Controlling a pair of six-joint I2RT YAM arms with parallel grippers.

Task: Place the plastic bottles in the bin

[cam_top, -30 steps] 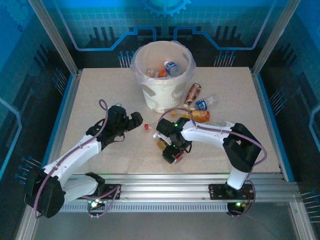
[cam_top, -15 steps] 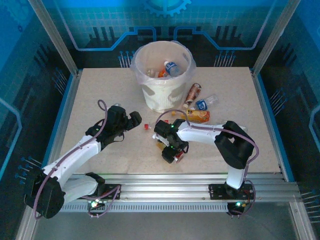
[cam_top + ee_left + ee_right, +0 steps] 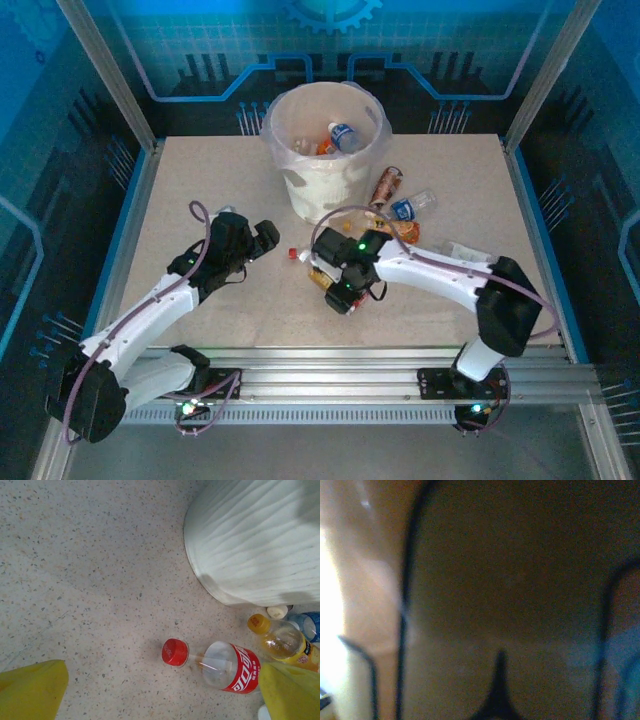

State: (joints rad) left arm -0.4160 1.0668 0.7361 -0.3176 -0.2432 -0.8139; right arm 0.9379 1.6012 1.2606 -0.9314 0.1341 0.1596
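My right gripper raises the orange-brown bottle (image 3: 319, 280) next, carries it outward past the bin's rim and releases it. The bin's opening (image 3: 324, 122) lies outward and above my right gripper.
The bin (image 3: 325, 195) stands at the back middle of the table with several plastic bottles (image 3: 340, 135) inside. In the left wrist view a red-capped cola bottle (image 3: 227, 666) lies between the yellow fingertips (image 3: 30, 690). My left gripper (image 3: 264, 238) is open, just left of this bottle (image 3: 297, 254). My right gripper (image 3: 338, 292) is holding an orange-brown bottle (image 3: 319, 280). A blurred brown surface (image 3: 510, 580) sits right against the right wrist camera and hides the jaws.
Right of the bin lie a brown-label bottle (image 3: 385, 186), a blue-label bottle (image 3: 411, 206) and an orange bottle (image 3: 402, 231). The orange bottle (image 3: 285, 647) and the bin wall (image 3: 255, 540) are near my left gripper. Metal frame rails edge the table.
The right arm has stretched out, its elbow swinging right, and its gripper has shifted slightly up with the orange-brown bottle. The left arm has barely moved.
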